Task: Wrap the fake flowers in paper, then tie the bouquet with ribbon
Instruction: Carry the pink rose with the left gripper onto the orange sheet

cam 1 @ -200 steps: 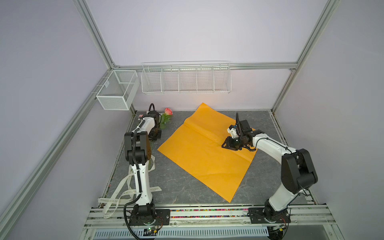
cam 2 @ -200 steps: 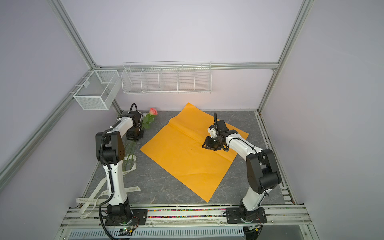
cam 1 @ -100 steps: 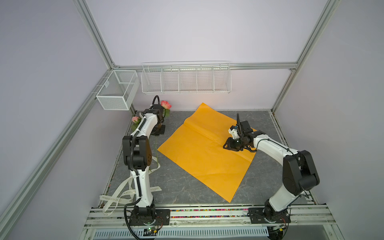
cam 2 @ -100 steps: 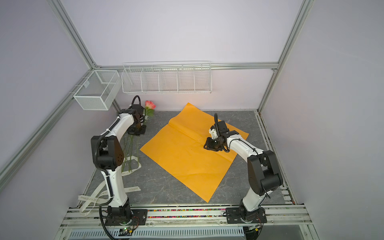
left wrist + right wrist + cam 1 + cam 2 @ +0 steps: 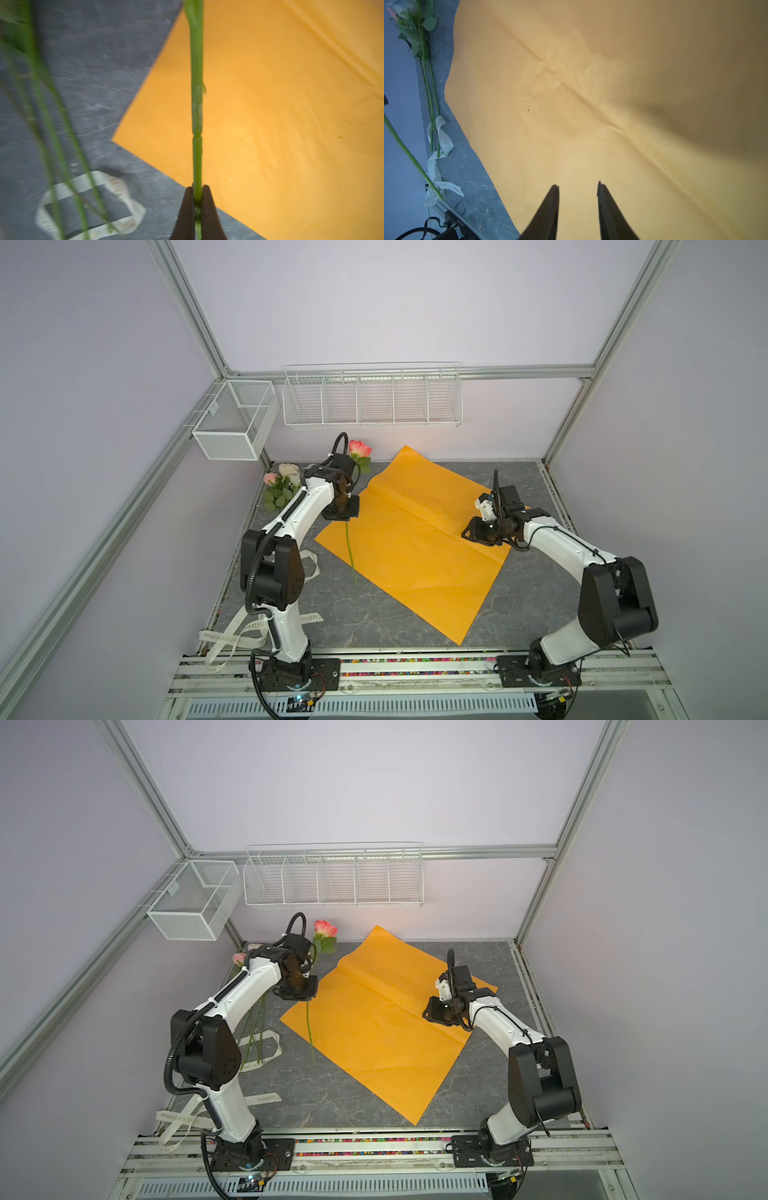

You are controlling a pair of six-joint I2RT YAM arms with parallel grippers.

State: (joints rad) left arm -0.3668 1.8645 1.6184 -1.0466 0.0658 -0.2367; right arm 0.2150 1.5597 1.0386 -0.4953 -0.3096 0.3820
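The robot's left gripper needs to carry the green stem (image 5: 197, 104) across to the middle of the orange paper (image 5: 334, 140), lower it and let it go, because that spread paper is still bare.
The bouquet of fake flowers is split up. My left gripper (image 5: 197, 188) is shut on the green stem (image 5: 197, 104) of one pink rose (image 5: 360, 448), which is held level over the left corner of the orange paper (image 5: 415, 547). In both top views its stem (image 5: 309, 1031) reaches down to the paper's edge. The other roses (image 5: 282, 481) lie at the back left with their stems (image 5: 253, 1027) along the left wall. My right gripper (image 5: 578, 185) stands open and holds nothing, low over the paper's right side (image 5: 430, 1013).
A cream ribbon (image 5: 232, 639) with lettering trails along the left side behind the left arm's base, partly under the loose stems (image 5: 431, 116). A wire shelf (image 5: 372, 400) and a mesh box (image 5: 232, 423) hang on the back walls. The grey tabletop (image 5: 374, 614) shows in front.
My left gripper has lifted the pink rose from the pile at the back left and carried it right, over the paper's left corner. The right gripper has hardly moved.
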